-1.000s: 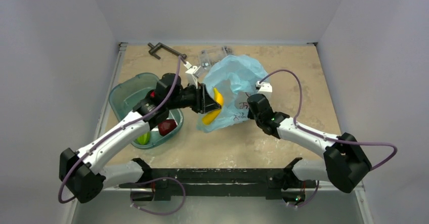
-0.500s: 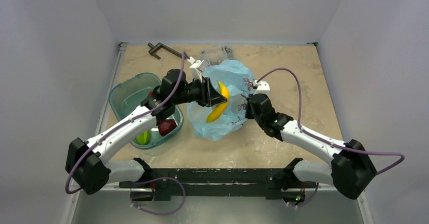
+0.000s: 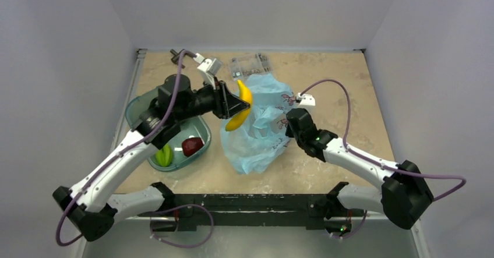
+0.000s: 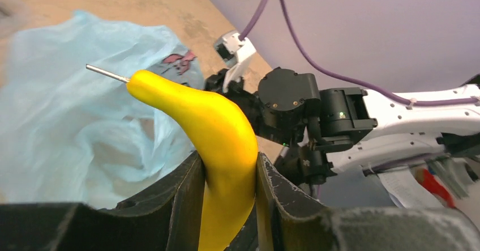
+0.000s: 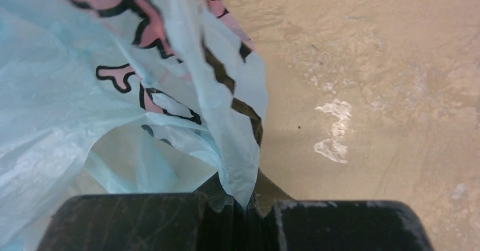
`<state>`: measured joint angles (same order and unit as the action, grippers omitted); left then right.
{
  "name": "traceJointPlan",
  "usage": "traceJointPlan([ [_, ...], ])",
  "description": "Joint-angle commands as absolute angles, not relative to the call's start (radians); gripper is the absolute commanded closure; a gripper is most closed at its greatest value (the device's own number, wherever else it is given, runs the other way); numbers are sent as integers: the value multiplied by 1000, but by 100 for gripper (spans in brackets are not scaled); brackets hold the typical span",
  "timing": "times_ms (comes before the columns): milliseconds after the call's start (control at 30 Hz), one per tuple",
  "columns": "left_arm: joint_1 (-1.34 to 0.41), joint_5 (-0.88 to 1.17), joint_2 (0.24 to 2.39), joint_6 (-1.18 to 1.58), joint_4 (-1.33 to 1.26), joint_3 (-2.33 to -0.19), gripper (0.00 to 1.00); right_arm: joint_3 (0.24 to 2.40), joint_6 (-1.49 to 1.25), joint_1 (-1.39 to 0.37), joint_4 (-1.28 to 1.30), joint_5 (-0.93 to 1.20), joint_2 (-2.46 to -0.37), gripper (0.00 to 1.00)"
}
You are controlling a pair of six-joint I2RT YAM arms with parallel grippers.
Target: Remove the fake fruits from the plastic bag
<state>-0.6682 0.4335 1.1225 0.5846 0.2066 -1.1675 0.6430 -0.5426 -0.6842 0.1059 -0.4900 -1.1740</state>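
Observation:
I should first swing my left gripper away from the bag, turning down, to reach the gap between green piece and apple in the teal tub.
My left gripper (image 3: 237,104) is shut on the yellow banana (image 3: 240,105) and holds it in the air just left of the light-blue plastic bag (image 3: 259,131); the banana fills the jaws in the left wrist view (image 4: 218,149). The bag lies crumpled on the table, its printed panel facing the right arm. My right gripper (image 3: 287,124) is shut on the bag's edge (image 5: 240,149). The dark red apple (image 3: 191,146) and the green piece (image 3: 163,155) lie in the teal tub (image 3: 141,109).
A clear flat parts box (image 3: 251,64) sits at the back behind the bag. A dark metal clamp (image 3: 176,55) lies at the back left. The tub stands under my left arm, near the table's left edge.
My left gripper has drawn the banana out of the bag, up and to the left. The bag has slumped flatter, still pinched by my right gripper.

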Motion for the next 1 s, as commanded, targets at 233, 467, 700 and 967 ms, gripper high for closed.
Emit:
traceJointPlan([
  [233, -638, -358, 966, 443, 878, -1157, 100, 773, -634, -527, 358, -615, -1163, 98],
  [467, -505, -531, 1059, 545, 920, -1094, 100, 783, -561, -437, 412, -639, -1132, 89],
  [700, -399, -543, 1147, 580, 810, -1043, 100, 813, -503, -425, 408, -591, -1158, 69],
  [967, -368, -552, 1206, 702, 712, -956, 100, 824, -421, -426, 395, -504, -1107, 34],
])
